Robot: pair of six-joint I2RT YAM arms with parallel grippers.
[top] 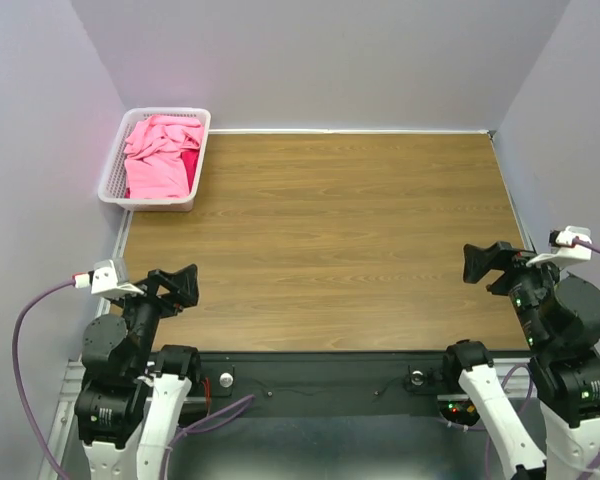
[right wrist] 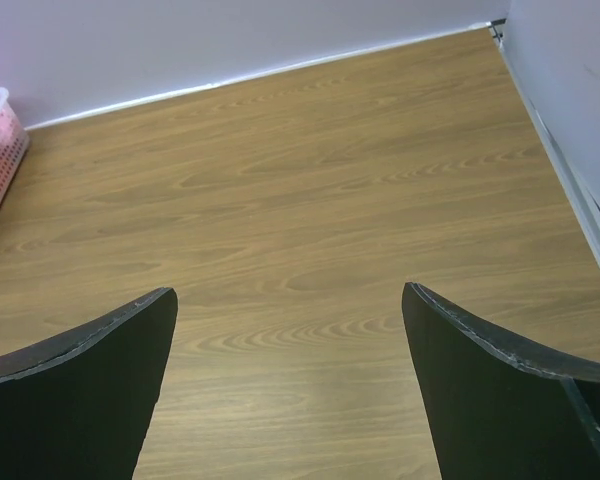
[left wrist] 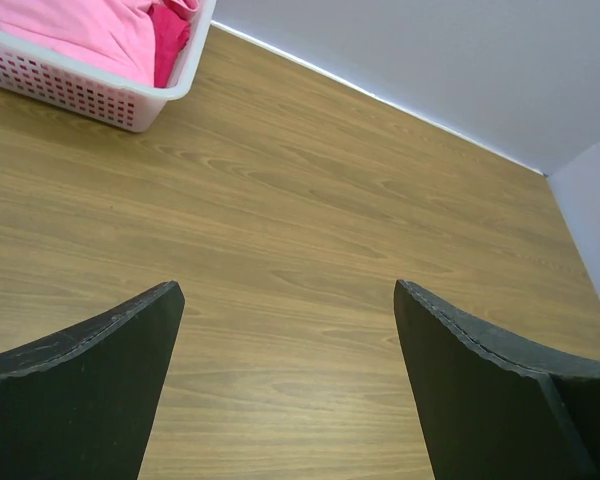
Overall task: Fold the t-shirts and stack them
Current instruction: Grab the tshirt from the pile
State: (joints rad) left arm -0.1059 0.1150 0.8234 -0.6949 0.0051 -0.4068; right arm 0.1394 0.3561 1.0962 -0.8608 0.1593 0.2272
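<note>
My left gripper moves outward and down onto the pink t-shirt's edge (top: 194,138) beside the part of the crimson t-shirt next, as that edge lies in the basket (top: 113,170) outward of the gripper.
Two t-shirts lie crumpled in a white lattice basket (top: 113,170) at the table's far left corner. The light pink t-shirt (top: 158,150) lies on top. Under it a strip of the crimson t-shirt (top: 191,165) shows at the right side. In the left wrist view the pink t-shirt (left wrist: 80,25) and the crimson one (left wrist: 168,38) fill the basket (left wrist: 80,92) at the upper left. My left gripper (top: 185,284) hangs open over the near left edge, holding nothing. Over the near right edge my right gripper (top: 480,262) is open too, nothing between its fingers.
The wooden table (top: 340,240) is walled by pale panels at the back and both sides. A metal rail (top: 517,205) runs along its right edge. The basket's corner (right wrist: 0,160) shows at the left of the right wrist view.
</note>
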